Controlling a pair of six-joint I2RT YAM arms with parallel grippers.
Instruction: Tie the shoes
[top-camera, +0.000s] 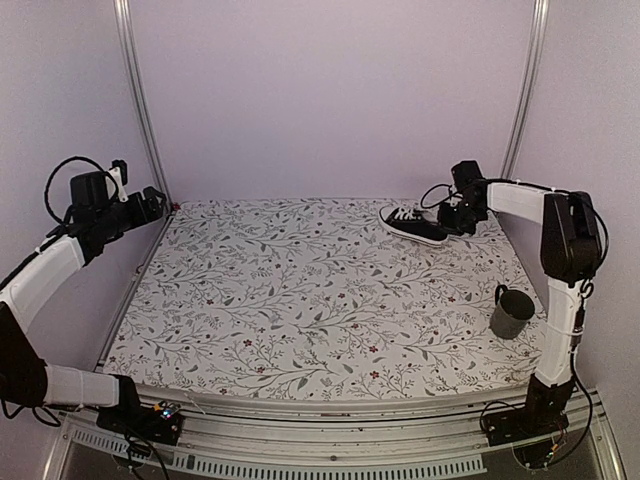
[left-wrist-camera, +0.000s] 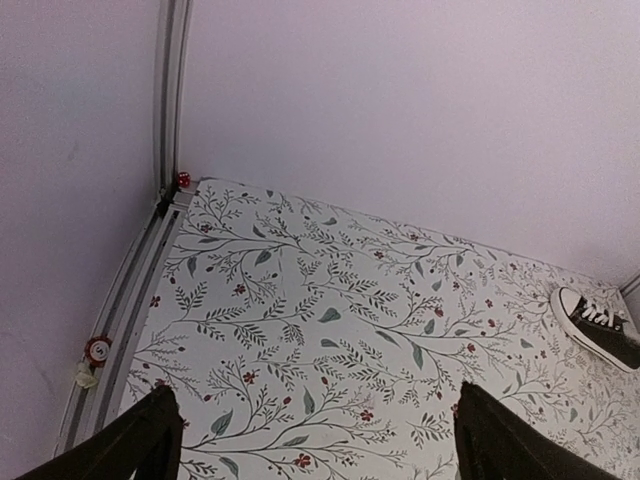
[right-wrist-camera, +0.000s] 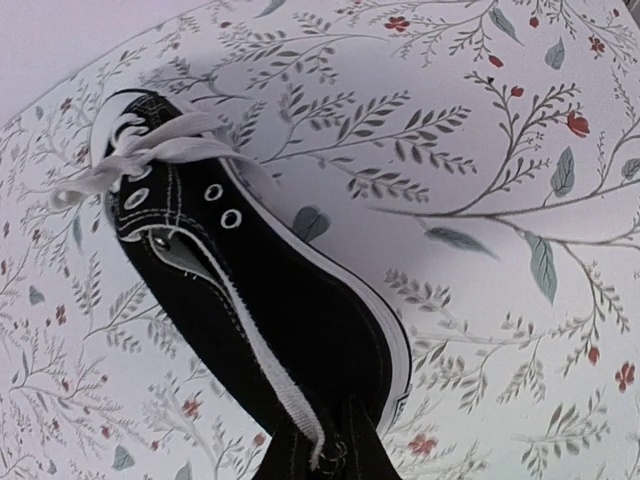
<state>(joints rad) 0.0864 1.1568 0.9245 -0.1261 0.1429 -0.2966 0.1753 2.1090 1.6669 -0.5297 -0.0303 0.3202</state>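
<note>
Next, my right gripper drags the shoe's heel collar back toward the open near middle of the cloth, since the shoe lies far from my left gripper.
A black low-top shoe (top-camera: 412, 224) with white laces and a white sole lies at the far right of the floral cloth, toe pointing left. My right gripper (top-camera: 455, 218) is at its heel. In the right wrist view the dark fingers of that gripper (right-wrist-camera: 330, 455) are pinched on the heel collar of the shoe (right-wrist-camera: 290, 310), and the loose white laces (right-wrist-camera: 150, 150) lie bunched near the toe. My left gripper (top-camera: 160, 205) hovers high at the far left, open and empty; its view shows the gripper (left-wrist-camera: 315, 440) over bare cloth and the shoe (left-wrist-camera: 600, 325) far off to the right.
A dark grey mug (top-camera: 511, 312) stands near the right edge of the cloth, in front of the shoe and beside the right arm. Metal frame posts (top-camera: 140, 100) and white walls close in the back and sides. The floral cloth (top-camera: 300, 300) covers the table.
</note>
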